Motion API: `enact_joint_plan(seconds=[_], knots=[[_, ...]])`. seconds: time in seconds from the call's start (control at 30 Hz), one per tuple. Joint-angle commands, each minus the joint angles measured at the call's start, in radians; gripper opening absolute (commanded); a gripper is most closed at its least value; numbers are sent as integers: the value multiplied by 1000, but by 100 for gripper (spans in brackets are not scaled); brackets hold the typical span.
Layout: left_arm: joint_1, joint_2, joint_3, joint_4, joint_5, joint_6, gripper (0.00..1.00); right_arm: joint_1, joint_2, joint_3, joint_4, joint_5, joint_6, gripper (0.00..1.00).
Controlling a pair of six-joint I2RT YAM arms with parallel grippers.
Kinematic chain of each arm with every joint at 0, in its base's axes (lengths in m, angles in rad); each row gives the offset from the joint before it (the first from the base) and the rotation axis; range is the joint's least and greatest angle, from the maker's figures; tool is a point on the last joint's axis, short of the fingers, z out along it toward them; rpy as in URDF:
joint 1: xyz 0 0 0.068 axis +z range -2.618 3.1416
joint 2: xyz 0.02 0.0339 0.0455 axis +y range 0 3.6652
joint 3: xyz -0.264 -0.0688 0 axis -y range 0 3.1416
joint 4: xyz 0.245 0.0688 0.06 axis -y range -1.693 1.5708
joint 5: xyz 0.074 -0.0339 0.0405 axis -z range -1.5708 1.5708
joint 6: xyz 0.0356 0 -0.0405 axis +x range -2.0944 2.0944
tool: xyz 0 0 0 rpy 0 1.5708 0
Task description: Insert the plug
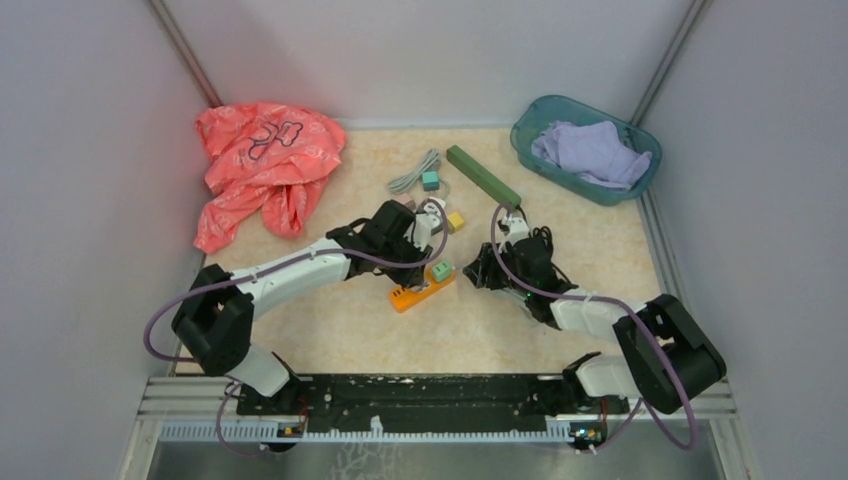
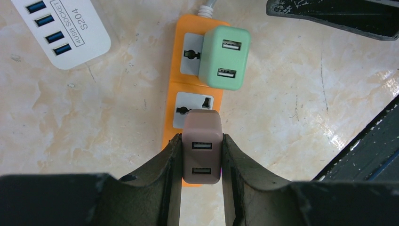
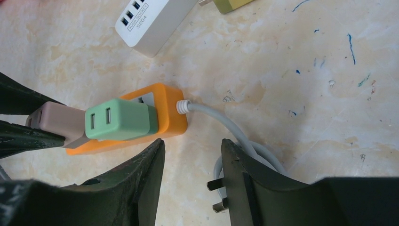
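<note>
The middle socket is empty. My left gripper will move toward the green plug [image 2: 224, 57] next, lower the pinkish-brown plug into the middle socket's open slots and let it go.
An orange power strip [image 2: 170, 99] lies on the table, also in the top view [image 1: 412, 295] and the right wrist view [image 3: 167, 115]. A green USB plug [image 2: 224, 57] sits in its far socket. My left gripper [image 2: 201, 155] is shut on a pinkish-brown USB plug [image 2: 201, 141] held over the strip's near end, just below the middle socket [image 2: 193, 109]. In the right wrist view the pink plug [image 3: 56, 120] sits beside the green one [image 3: 120, 118]. My right gripper [image 3: 193, 150] is open and empty, just right of the strip, beside its white cable [image 3: 221, 120].
A white power strip with USB ports [image 2: 61, 26] lies by the orange strip. The strip's own pronged plug [image 3: 215, 195] lies under my right fingers. A yellow plug [image 1: 455, 221], teal plug [image 1: 430, 180], green bar [image 1: 483, 176], pink cloth [image 1: 262, 165] and teal basket [image 1: 640, 175] are farther back.
</note>
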Motion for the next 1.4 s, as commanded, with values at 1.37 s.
enact_joint_plan(seconds=[1.37], knots=[[-120,-46,-167,171,-176,57,0,-1,47,65,-4,-47,-15,47]])
